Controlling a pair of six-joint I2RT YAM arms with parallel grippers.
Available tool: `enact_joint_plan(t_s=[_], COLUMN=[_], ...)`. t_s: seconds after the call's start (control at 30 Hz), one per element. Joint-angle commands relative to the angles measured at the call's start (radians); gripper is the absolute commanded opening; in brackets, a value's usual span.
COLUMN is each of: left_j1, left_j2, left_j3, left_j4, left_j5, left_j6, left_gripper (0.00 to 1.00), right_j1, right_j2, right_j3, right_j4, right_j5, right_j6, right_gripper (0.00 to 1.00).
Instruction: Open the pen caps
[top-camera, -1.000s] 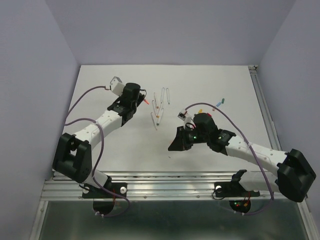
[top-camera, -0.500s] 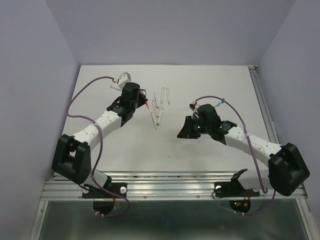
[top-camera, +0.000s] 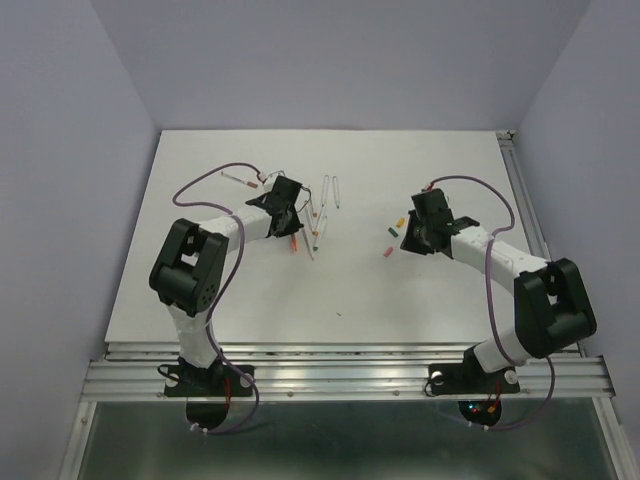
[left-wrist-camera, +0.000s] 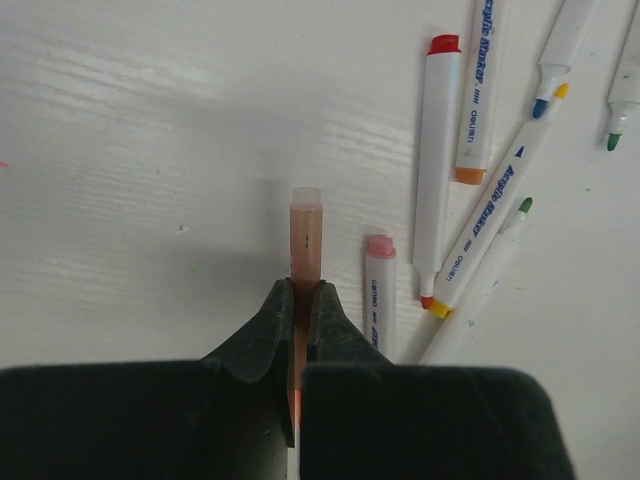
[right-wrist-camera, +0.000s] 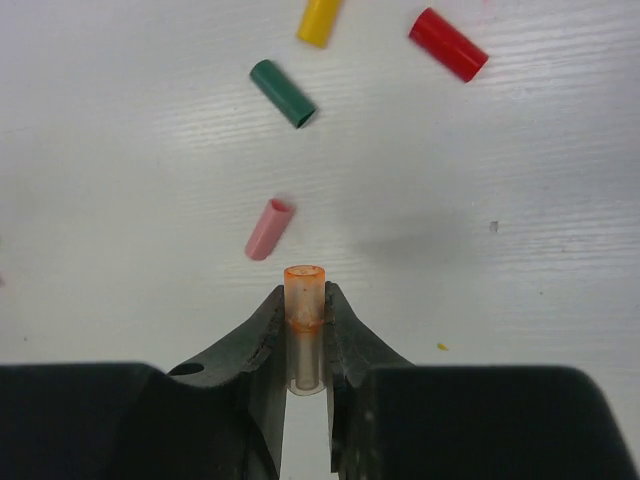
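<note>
The orange cap has room on the patch between the pink, green and red caps, so the robot's right gripper should go down and move outward over that patch.
My left gripper (left-wrist-camera: 305, 292) is shut on a pen whose orange end (left-wrist-camera: 306, 232) sticks out past the fingertips, low over the table. In the top view this gripper (top-camera: 289, 222) is just left of the white pens (top-camera: 318, 212). My right gripper (right-wrist-camera: 304, 300) is shut on an orange pen cap (right-wrist-camera: 305, 290), open end forward. Loose caps lie ahead of it: pink (right-wrist-camera: 268, 228), green (right-wrist-camera: 283, 93), yellow (right-wrist-camera: 319, 20) and red (right-wrist-camera: 448, 44). In the top view the right gripper (top-camera: 409, 239) is just right of these caps (top-camera: 390, 232).
Several white pens lie side by side to the right of the left gripper, one pink-capped (left-wrist-camera: 379, 290) and one red-capped (left-wrist-camera: 437, 150). A metal rail (top-camera: 350, 365) runs along the near table edge. Purple walls close in the sides and back.
The left gripper has moved right and nearer, up to the row of pens. The right gripper has moved back and right, away from the table's middle, to beside the loose caps.
</note>
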Motion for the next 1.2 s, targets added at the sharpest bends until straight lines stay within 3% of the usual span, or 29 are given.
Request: enact_joint_plan(t_s=[0.0,0.13,0.27,0.43,0.47,0.6,0.67,0.73,0.87,0.93,1.17], left_j1=[-0.003,-0.002,0.0,0.004,0.004,0.004,0.004,0.006,0.013,0.032,0.111], left_j2=[0.025,0.079,0.117,0.124,0.119,0.105,0.095,0.072,0.019,0.003,-0.01], left_j3=[0.095,0.135,0.176,0.207,0.208,0.224,0.228,0.233,0.253,0.257,0.297], left_j4=[-0.039,-0.064,-0.099,-0.131,-0.131,-0.157,-0.168,-0.177,-0.189,-0.191,-0.203], left_j5=[0.001,-0.002,-0.033,-0.065,-0.063,-0.091,-0.097,-0.103,-0.115,-0.12,-0.125], left_j6=[0.016,0.013,-0.001,-0.013,-0.013,-0.026,-0.029,-0.029,-0.023,-0.021,-0.009], left_gripper=[0.0,0.0,0.11,0.34,0.46,0.52,0.55,0.58,0.77,0.81,0.91], right_j1=[-0.029,-0.055,-0.071,-0.071,-0.071,-0.072,-0.071,-0.071,-0.071,-0.071,-0.072], right_j2=[0.08,0.169,0.237,0.245,0.24,0.216,0.199,0.17,0.11,0.069,-0.022], right_j3=[0.097,0.146,0.178,0.176,0.171,0.174,0.171,0.169,0.169,0.165,0.134], right_j4=[0.001,-0.008,-0.016,-0.007,-0.005,-0.019,-0.025,-0.027,-0.037,-0.04,-0.034], right_j5=[0.048,0.071,0.092,0.092,0.094,0.108,0.111,0.114,0.112,0.111,0.114], right_j6=[-0.021,-0.007,0.01,0.016,0.016,0.022,0.024,0.021,0.022,0.021,0.004], right_gripper=[0.02,0.06,0.09,0.24,0.26,0.32,0.44,0.46,0.54,0.57,0.92])
